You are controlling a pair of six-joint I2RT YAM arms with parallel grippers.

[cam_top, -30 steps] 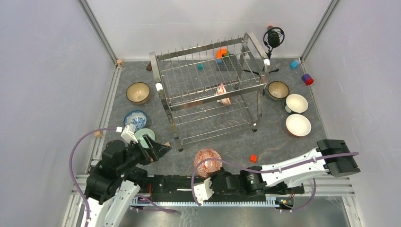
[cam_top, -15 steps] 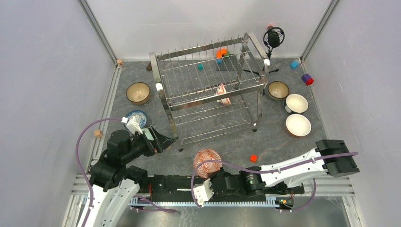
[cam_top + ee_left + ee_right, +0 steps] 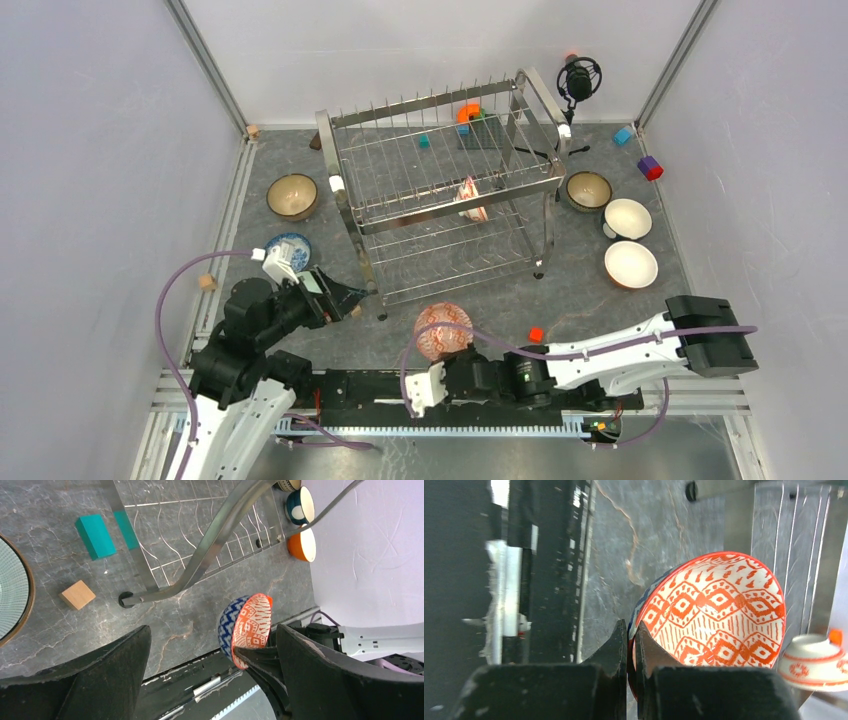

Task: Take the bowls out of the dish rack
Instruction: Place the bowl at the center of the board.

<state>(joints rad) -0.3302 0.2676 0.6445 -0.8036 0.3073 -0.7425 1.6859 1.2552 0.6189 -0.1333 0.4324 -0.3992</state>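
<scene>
My right gripper holds the patterned bowl [image 3: 443, 328] by its rim and next needs to move down, set it on the bare floor before the dish rack and let go of the bowl's rim, because that spot is clear.
My right gripper [image 3: 441, 352] is shut on the rim of a red-and-white patterned bowl [image 3: 443, 328] with a blue outside, held on edge above the floor in front of the dish rack [image 3: 455, 206]. In the right wrist view the fingers [image 3: 631, 640] pinch the rim of this bowl [image 3: 719, 615]. It also shows in the left wrist view [image 3: 250, 625]. A red-and-white floral bowl [image 3: 472, 198] stands in the rack's lower tier. My left gripper [image 3: 345, 298] is open and empty near the rack's front left foot [image 3: 125, 600].
On the floor lie a brown bowl [image 3: 292, 195], a blue-and-white bowl [image 3: 288, 247], another brown bowl [image 3: 588, 189] and two white bowls [image 3: 627, 217] [image 3: 631, 264]. A pale green bowl [image 3: 10, 597], wooden block [image 3: 77, 594], teal block [image 3: 95, 536] and red block [image 3: 536, 334] lie nearby.
My right gripper has carried the patterned bowl a little farther from the near edge, toward the rack. My left gripper moved a little toward the rack's foot.
</scene>
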